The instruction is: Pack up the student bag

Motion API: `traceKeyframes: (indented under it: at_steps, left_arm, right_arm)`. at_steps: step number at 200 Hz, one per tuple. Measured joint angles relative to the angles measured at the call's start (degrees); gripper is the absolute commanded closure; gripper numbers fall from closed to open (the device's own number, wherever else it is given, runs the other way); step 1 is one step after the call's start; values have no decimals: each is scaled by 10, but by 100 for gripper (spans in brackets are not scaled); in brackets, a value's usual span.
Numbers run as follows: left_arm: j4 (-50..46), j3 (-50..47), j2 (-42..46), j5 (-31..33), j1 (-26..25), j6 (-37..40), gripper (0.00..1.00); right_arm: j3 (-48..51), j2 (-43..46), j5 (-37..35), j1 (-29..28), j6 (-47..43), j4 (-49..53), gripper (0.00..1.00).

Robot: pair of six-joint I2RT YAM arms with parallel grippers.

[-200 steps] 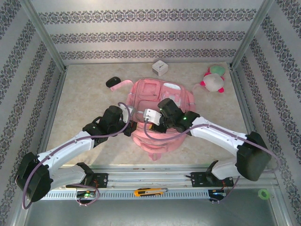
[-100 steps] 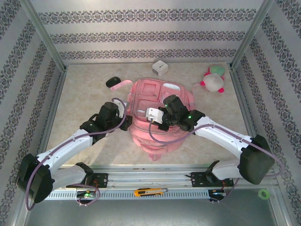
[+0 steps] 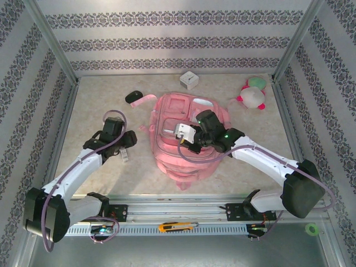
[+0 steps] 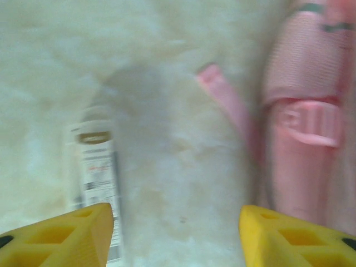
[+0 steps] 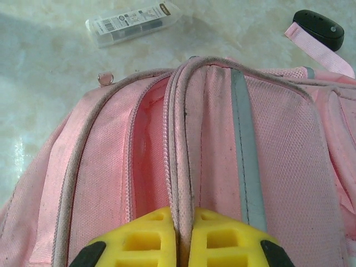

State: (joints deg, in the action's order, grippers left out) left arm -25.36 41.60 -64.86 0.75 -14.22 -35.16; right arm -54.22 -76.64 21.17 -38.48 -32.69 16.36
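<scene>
The clear packet lies beside one finger instead of between both, so my left gripper should next go away from the bag and down to close around it.
The pink student bag (image 3: pixel 183 146) lies flat in the middle of the table. My right gripper (image 3: pixel 188 140) sits on top of it, shut on the pale trim beside an unzipped pocket (image 5: pixel 146 161); the yellow fingertips (image 5: pixel 161 233) pinch that ridge of fabric. My left gripper (image 3: pixel 125 146) hangs open over bare table just left of the bag, with nothing between its fingers (image 4: pixel 67 233). A clear labelled packet (image 4: pixel 97 167) lies by its left finger. A pink strap (image 4: pixel 228 105) and the bag's side (image 4: pixel 303 144) are on its right.
The clear packet (image 5: pixel 133 22) lies left of the bag. A black oval object (image 3: pixel 133 97) rests by a pink strap at the back left. A white cube (image 3: pixel 189 80) and a plush toy (image 3: pixel 253 94) sit near the back wall. A box cutter (image 3: pixel 177 226) lies on the front rail.
My left gripper has pulled back leftward off the bag's edge onto open table. My right gripper has moved a little farther over the bag, still pinching the trim.
</scene>
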Motion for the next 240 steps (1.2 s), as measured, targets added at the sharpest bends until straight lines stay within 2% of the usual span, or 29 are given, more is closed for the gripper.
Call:
traceKeyframes:
  at_steps: [29, 72, 120, 157, 188, 216, 240]
  left_arm:
    - [-25, 0, -55, 19, 30, -41, 37]
    - [-27, 0, -134, 26, 31, -60, 39]
    - [-9, -2, -171, 27, 31, -65, 48]
    - [-2, -8, -195, 30, 31, -66, 63]
    - [-9, -8, -161, 20, 33, -69, 77]
    - [-20, -8, -56, -10, 34, -68, 94]
    - [-27, -1, 28, -47, 33, -69, 100]
  right_arm:
    - [0, 0, 31, 15, 37, -4, 100]
    - [-9, 0, 81, 40, 105, -5, 100]
    - [-18, -9, 118, 53, 150, -5, 100]
    - [-23, -12, 133, 62, 171, -6, 100]
    - [-26, -14, 147, 70, 189, -9, 100]
    - [-29, -16, 155, 75, 199, -11, 100]
    - [-30, -18, 158, 79, 220, -19, 100]
